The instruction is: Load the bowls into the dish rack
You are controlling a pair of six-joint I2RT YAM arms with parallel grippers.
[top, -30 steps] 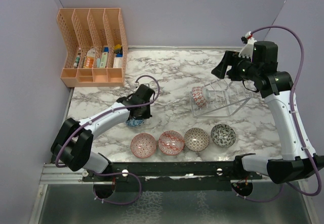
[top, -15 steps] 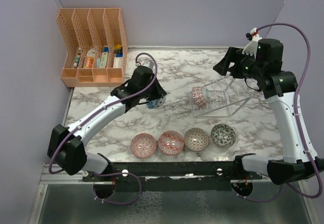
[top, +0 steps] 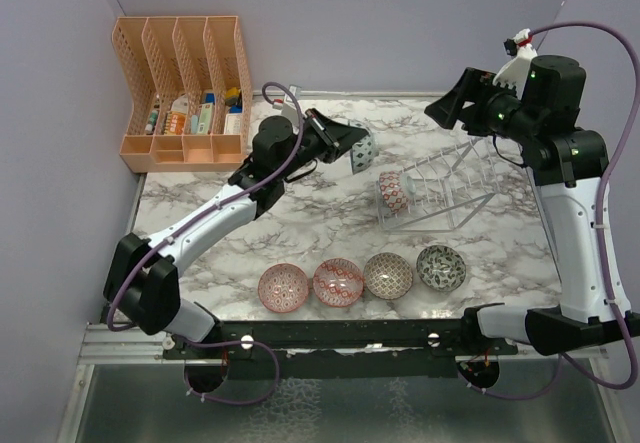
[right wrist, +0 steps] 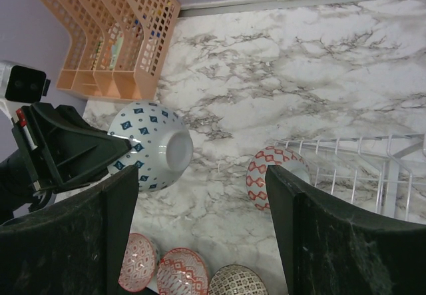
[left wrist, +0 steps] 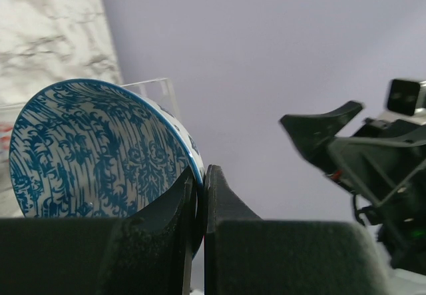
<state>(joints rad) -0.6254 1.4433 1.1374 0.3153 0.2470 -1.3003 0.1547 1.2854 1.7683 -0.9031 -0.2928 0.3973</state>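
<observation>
My left gripper next needs to move right in the top view and lower its blue bowl into the rack slot beside the red-patterned bowl, then release it, because that slot is empty.
My left gripper is shut on the rim of a blue patterned bowl and holds it tilted in the air, left of the wire dish rack. In the left wrist view the fingers pinch the bowl's edge. A red-patterned bowl stands on edge at the rack's left end. Two red bowls, a brownish bowl and a dark grey-green bowl sit in a row at the front. My right gripper is open and empty, high above the rack, looking down on the held bowl.
An orange plastic file organiser with small items stands at the back left, also in the right wrist view. Purple walls close the left, back and right sides. The table's front edge runs just below the row of bowls.
</observation>
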